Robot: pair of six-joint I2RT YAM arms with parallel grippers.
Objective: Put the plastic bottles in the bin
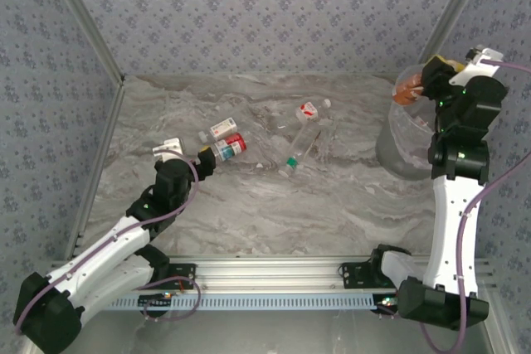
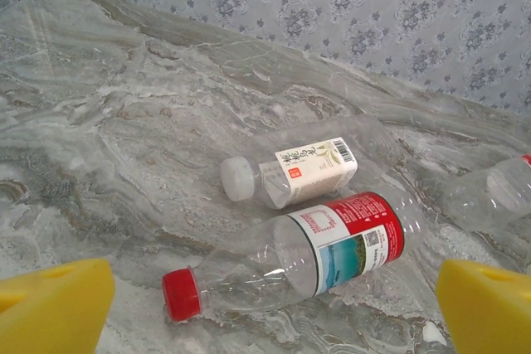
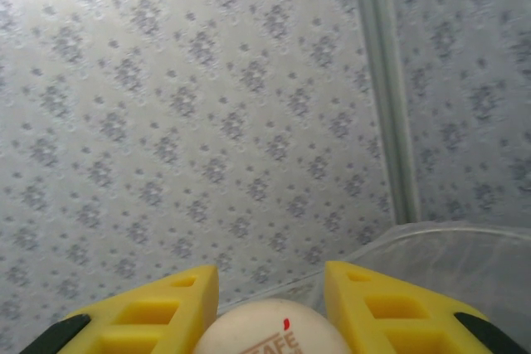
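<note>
The orange-red bottle still hangs near the bin's rim. Next, my right gripper lowers it into the opening of the translucent bin and releases it.
My left gripper is open and low over the table, its yellow fingers either side of a clear bottle with a red cap and red-and-white label. Just behind that lies a white-capped bottle. Further bottles lie near the table's middle: a red-and-white one and a clear green-capped one. My right gripper is shut on the orange-red bottle, whose pale round end shows between the fingers. It hangs over the translucent bin.
Part of another clear bottle reaches in at the right of the left wrist view. Patterned walls close the table at the back and sides. The bin stands in the back right corner.
</note>
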